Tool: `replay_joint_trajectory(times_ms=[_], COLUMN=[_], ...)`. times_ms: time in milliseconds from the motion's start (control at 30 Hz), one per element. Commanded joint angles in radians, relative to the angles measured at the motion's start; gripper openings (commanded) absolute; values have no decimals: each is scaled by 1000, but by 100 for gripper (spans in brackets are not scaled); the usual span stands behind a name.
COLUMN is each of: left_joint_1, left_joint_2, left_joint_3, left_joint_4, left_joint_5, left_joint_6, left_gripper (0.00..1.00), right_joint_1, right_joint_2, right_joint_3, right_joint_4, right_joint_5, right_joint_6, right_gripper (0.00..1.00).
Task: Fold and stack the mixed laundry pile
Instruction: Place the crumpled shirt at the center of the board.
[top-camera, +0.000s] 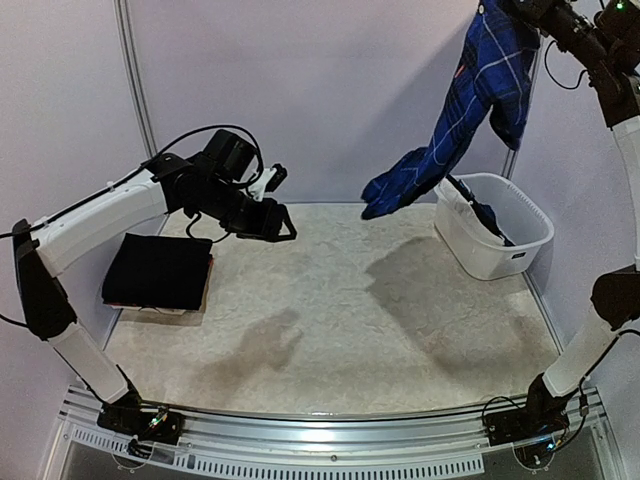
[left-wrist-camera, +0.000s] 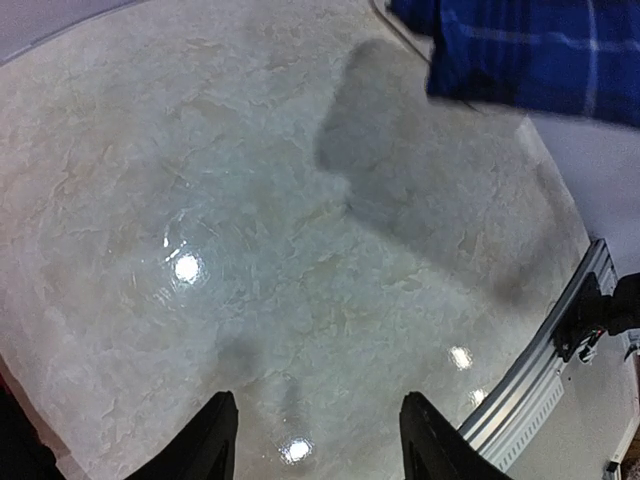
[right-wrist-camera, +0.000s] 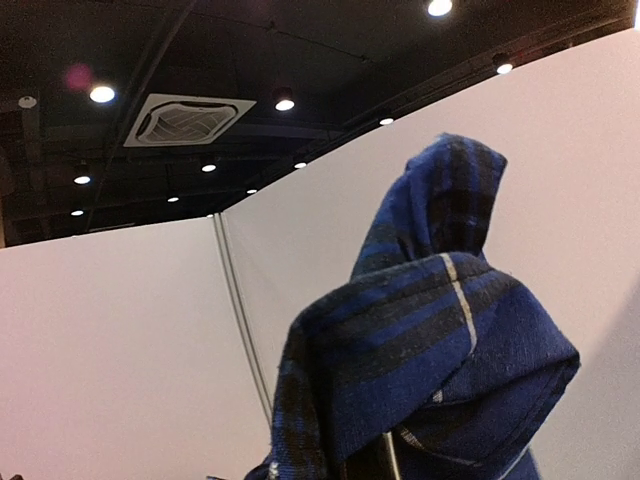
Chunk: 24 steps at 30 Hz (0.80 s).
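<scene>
My right gripper swings the plaid shirt (top-camera: 470, 95) over the open tabletop next, then tips down and releases it by the basket's rim, because that marbled space lies clear.
My right gripper (top-camera: 505, 10) is raised high at the top right, shut on a blue plaid shirt (top-camera: 470, 95) that hangs down from it, its lower end (top-camera: 398, 188) swinging well above the table beside the basket. In the right wrist view the bunched shirt (right-wrist-camera: 430, 340) covers my fingers. A folded black garment (top-camera: 158, 270) lies at the table's left edge, with a red edge (top-camera: 207, 287) showing beneath it. My left gripper (top-camera: 283, 222) hovers over the table's back left, open and holding nothing (left-wrist-camera: 317, 415). The shirt (left-wrist-camera: 530, 50) also shows in the left wrist view.
A white plastic basket (top-camera: 525, 215) stands at the back right with a dark strip of cloth (top-camera: 488, 220) in it. The marbled tabletop (top-camera: 350, 300) ends in a metal rail (top-camera: 330, 420) at the near edge, by both arm bases. Walls close the back and sides.
</scene>
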Motion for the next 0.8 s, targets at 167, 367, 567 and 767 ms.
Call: replay_joint_trajectory(times_ms=[167, 367, 567, 767], left_joint_1=[-14, -20, -22, -22], left_joint_2=[-121, -189, -273, -336], left_joint_3=[-124, -163, -227, -261], left_joint_4=[62, 81, 72, 62], left_joint_5=[17, 58, 65, 51], left_joint_6=[8, 15, 24, 13], left_gripper=[57, 59, 61, 61], right_joint_1=[126, 398, 619, 802], right_joint_2=[2, 25, 61, 139], right_joint_3=[34, 76, 78, 146], right_joint_4=[50, -155, -128, -40], right_joint_5=[52, 516, 682, 885], right_joint_6=[-25, -293, -432, -639], right_gripper=[0, 0, 0, 0])
